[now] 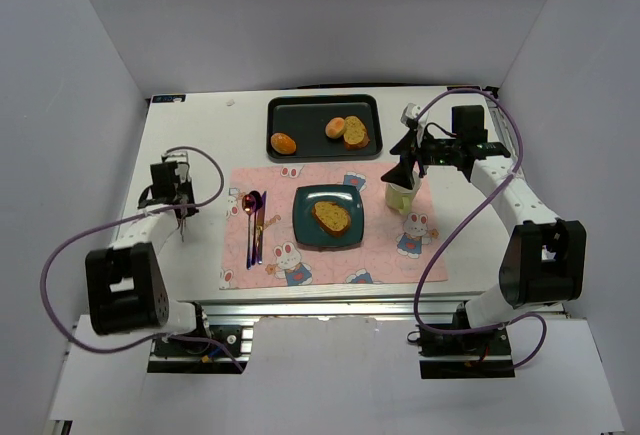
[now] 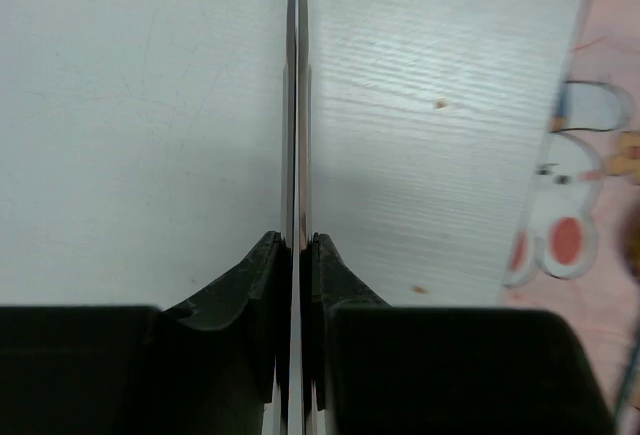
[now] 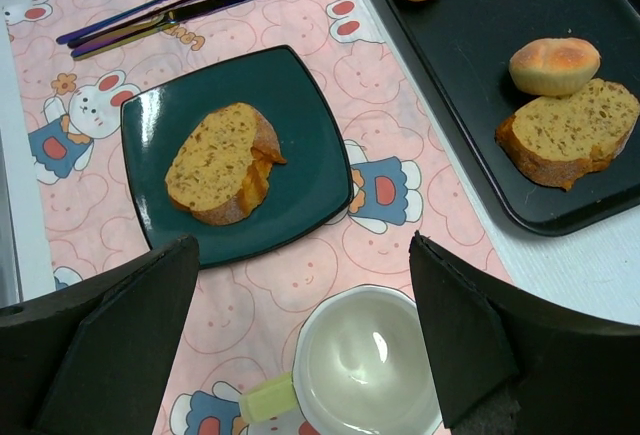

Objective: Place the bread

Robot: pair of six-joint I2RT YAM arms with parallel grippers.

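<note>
The bread is on the plate, so I should next lower my left gripper to the empty table below it next to the mat and let go of the metal utensil [image 2: 297,105].
The bread [image 1: 332,216], a long oval toasted slice, lies on the dark teal square plate [image 1: 309,230] in the middle of the pink mat. It also shows in the right wrist view [image 3: 222,163], on the same plate [image 3: 300,145]. My right gripper [image 1: 403,173] is open and empty, to the right of the plate and above a white cup [image 3: 368,360]; in its own view the gripper [image 3: 303,247] has its jaws wide apart. My left gripper [image 1: 181,213] is over the bare table left of the mat. In its own view the gripper [image 2: 297,240] is shut on a thin metal utensil [image 2: 297,105] seen edge-on.
A black tray [image 1: 300,115] at the back holds a shorter toasted slice [image 1: 355,131] and two small round rolls [image 1: 285,143]. Cutlery [image 1: 255,220] lies on the mat's left part. The cup [image 1: 400,195] stands right of the plate.
</note>
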